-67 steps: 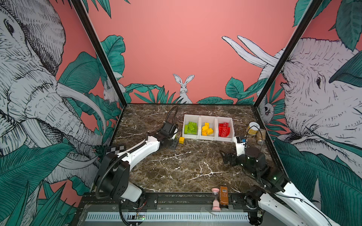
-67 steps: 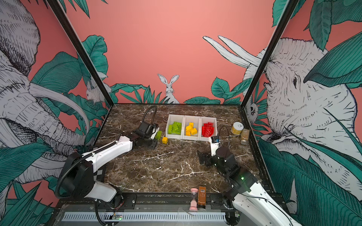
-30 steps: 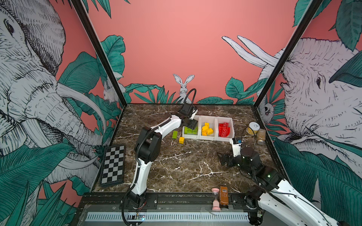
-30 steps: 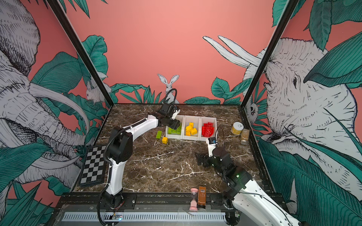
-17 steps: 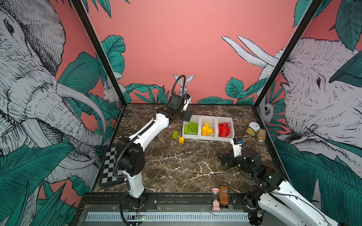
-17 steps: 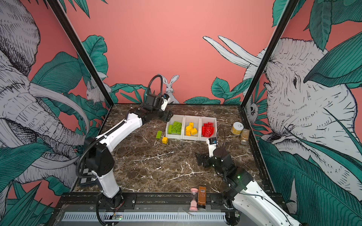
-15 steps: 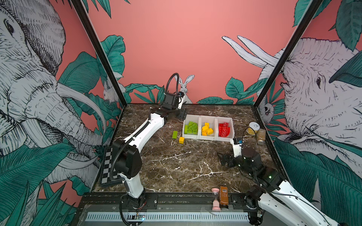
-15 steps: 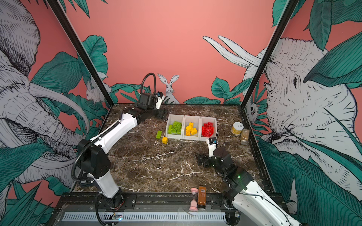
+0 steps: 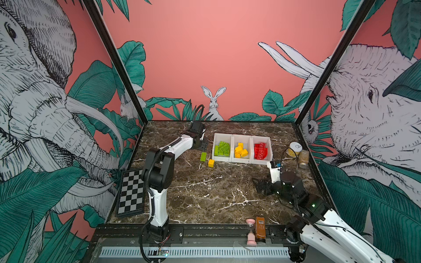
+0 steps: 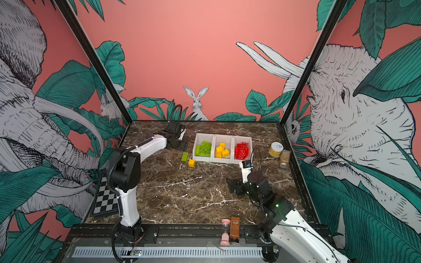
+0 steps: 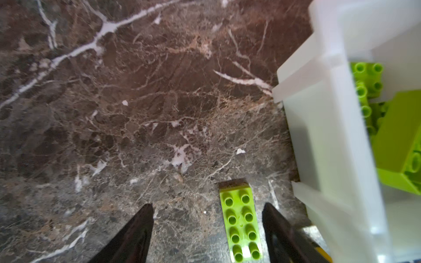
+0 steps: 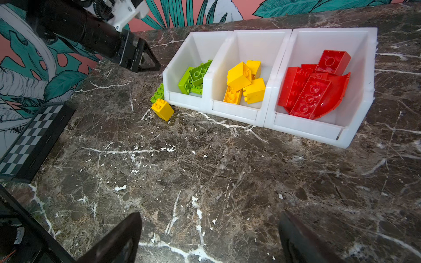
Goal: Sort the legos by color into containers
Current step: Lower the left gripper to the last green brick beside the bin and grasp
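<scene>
My left gripper should next move down toward the green bin and close across the long sides of the green lego point(image 9: 203, 156) point(image 11: 241, 223), because the lego is nearer the finger by that bin.
Three joined white containers point(image 9: 240, 159) stand at the back of the table and hold green, yellow and red legos, one colour per bin. On the marble just left of them lie a long green lego point(image 9: 203, 156) and a small yellow lego point(image 9: 211, 163). My left gripper point(image 9: 202, 145) hangs open beside the green bin. In the left wrist view the green lego point(image 11: 241, 223) lies between the fingers, nearer one of them and touching neither. Over bare marble at the right my right gripper point(image 9: 258, 185) stands open and empty. The right wrist view shows the containers point(image 12: 234, 112) and both loose legos point(image 12: 162, 109).
A checkerboard point(image 9: 131, 193) lies at the table's left edge. A white-lidded jar point(image 9: 295, 149) and a small bottle point(image 9: 303, 158) stand right of the bins. A pink hourglass point(image 9: 250, 232) and a brown bottle point(image 9: 260, 230) sit on the front rail.
My left gripper left the green bin, swung up towards the back wall, then came down beside the bin over the loose green lego. The right arm has barely moved.
</scene>
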Robot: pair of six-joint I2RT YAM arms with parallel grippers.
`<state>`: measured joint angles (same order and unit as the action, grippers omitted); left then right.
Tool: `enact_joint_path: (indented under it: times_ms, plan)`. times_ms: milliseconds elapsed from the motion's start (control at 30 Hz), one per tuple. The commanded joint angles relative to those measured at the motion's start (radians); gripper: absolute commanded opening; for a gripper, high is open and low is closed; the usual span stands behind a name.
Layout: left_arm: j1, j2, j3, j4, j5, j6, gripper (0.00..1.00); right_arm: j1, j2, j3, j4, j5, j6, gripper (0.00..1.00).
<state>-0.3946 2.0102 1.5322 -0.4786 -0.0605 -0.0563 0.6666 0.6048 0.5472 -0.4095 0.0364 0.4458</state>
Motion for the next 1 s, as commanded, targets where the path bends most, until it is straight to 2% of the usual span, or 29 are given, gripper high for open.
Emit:
enact_joint_path:
  times_ms: [0,233,633,800,967]
  plan:
    - [-0.001,-0.018,-0.019,0.036,0.043,-0.008,0.76,-0.003,0.017,0.019,0.011,-0.013,0.008,0.92]
    - [-0.003,0.013,-0.062,0.045,0.093,-0.034,0.72,-0.004,0.052,0.015,0.045,-0.018,0.005,0.92]
    - [-0.039,0.023,-0.140,0.068,0.086,-0.014,0.66,-0.004,0.099,0.003,0.074,-0.036,0.009,0.93]
    - [-0.039,0.051,-0.116,0.058,0.060,-0.013,0.51,-0.004,0.135,0.033,0.009,0.006,0.004,0.89]
    - [-0.037,0.046,-0.098,0.043,0.036,-0.005,0.39,-0.004,0.148,0.032,0.014,-0.001,0.003,0.88]
